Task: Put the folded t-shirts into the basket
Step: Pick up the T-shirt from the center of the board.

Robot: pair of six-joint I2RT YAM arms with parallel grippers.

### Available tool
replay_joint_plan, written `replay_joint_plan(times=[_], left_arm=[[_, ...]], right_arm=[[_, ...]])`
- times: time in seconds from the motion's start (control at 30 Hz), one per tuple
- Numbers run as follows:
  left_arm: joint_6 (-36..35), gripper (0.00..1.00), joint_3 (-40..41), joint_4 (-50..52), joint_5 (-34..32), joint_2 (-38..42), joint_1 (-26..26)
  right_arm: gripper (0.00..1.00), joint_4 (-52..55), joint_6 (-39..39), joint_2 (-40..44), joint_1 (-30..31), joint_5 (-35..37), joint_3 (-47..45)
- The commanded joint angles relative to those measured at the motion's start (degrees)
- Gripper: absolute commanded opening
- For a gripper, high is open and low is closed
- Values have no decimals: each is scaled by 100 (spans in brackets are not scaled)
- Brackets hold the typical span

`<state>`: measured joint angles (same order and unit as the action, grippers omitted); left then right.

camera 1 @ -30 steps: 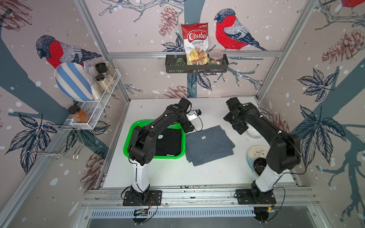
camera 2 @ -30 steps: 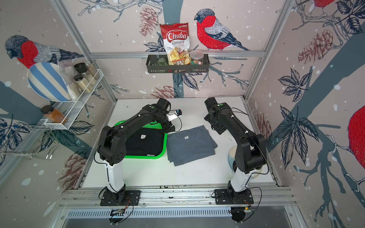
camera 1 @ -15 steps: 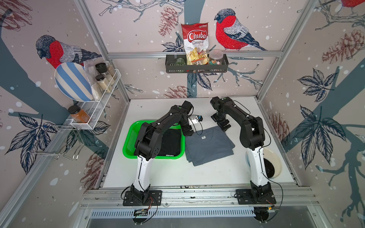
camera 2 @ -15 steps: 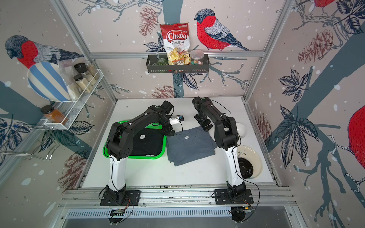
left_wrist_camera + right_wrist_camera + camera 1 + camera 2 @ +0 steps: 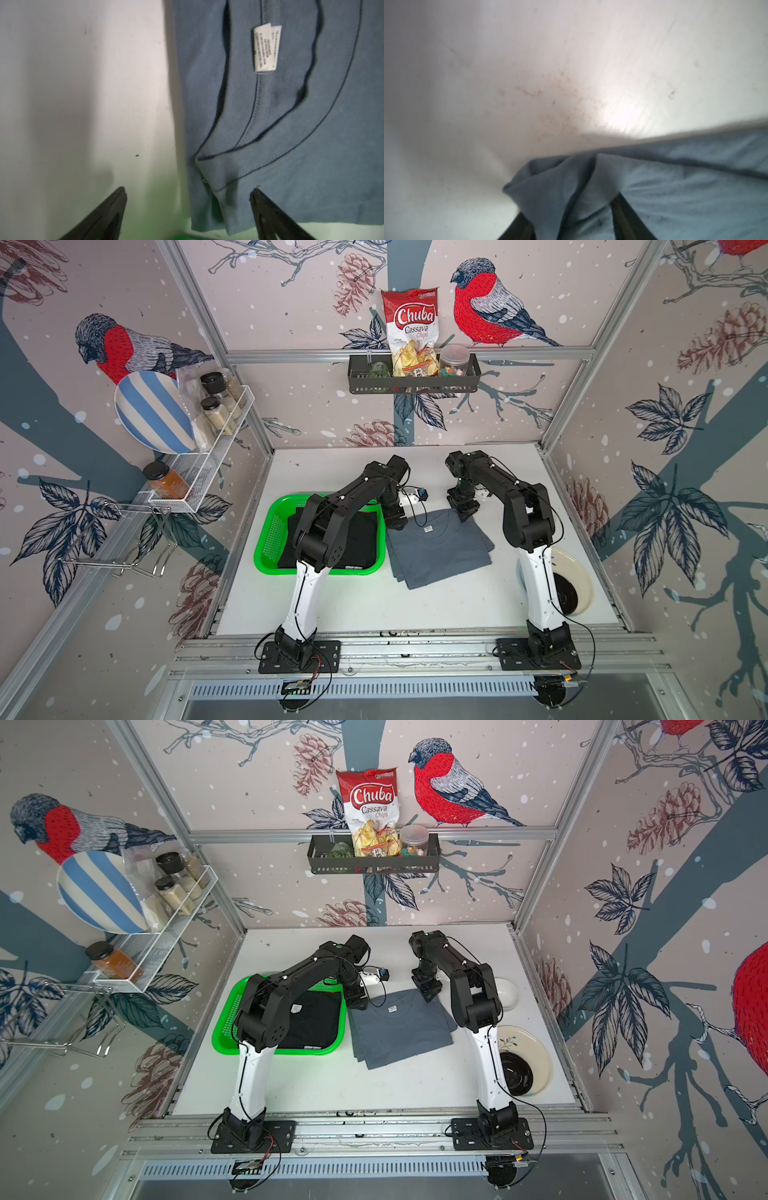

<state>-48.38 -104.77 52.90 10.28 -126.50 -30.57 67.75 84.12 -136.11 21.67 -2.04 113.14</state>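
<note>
The grey shirt's far corner by the basket (image 5: 207, 214) lies between my open fingers, so my left gripper comes down onto its layered cloth next and closes there.
The slate grey folded t-shirt (image 5: 436, 547) (image 5: 399, 1027) lies flat on the white table just right of the green basket (image 5: 266, 539) (image 5: 222, 1023). A black folded t-shirt (image 5: 361, 539) (image 5: 316, 1019) lies inside the basket. My left gripper (image 5: 397, 522) (image 5: 188, 189) is open and low, straddling the grey shirt's (image 5: 291, 124) far left corner beside the basket. My right gripper (image 5: 463, 514) (image 5: 569, 209) is at the shirt's far right corner. Its jaws have closed on a bunched fold of grey cloth (image 5: 560, 187).
A cream plate (image 5: 536, 1052) holding a black bowl (image 5: 515, 1073) sits at the front right, and a small white bowl (image 5: 505, 992) is behind it. A black shelf (image 5: 413, 383) hangs on the back wall. A white rack (image 5: 208, 456) is on the left wall.
My right arm swung left from the back right to the grey shirt's far right corner and its jaws closed on the cloth. The left gripper settled at the far left corner.
</note>
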Motion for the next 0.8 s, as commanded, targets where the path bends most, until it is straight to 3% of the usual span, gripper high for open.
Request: replay_joint_plan(times=[0.0, 0.2, 0.43, 0.47, 0.77], left_arm=[[-188, 91, -52, 364, -110, -138, -34], [-240, 85, -354, 706, -99, -420, -61], [-251, 60, -1077, 1258, -53, -1033, -142], [-261, 59, -1075, 1237, -56, -1059, -142], [-324, 58, -966, 1293, 173, -895, -142]], right_arm=[[39, -29, 18, -171, -124, 49, -108], [17, -241, -203, 26, -240, -193, -166], [14, -602, -323, 761, -210, -200, -606], [10, -686, -362, 959, -211, -167, -717], [8, -881, -554, 1831, -83, -88, -1127]])
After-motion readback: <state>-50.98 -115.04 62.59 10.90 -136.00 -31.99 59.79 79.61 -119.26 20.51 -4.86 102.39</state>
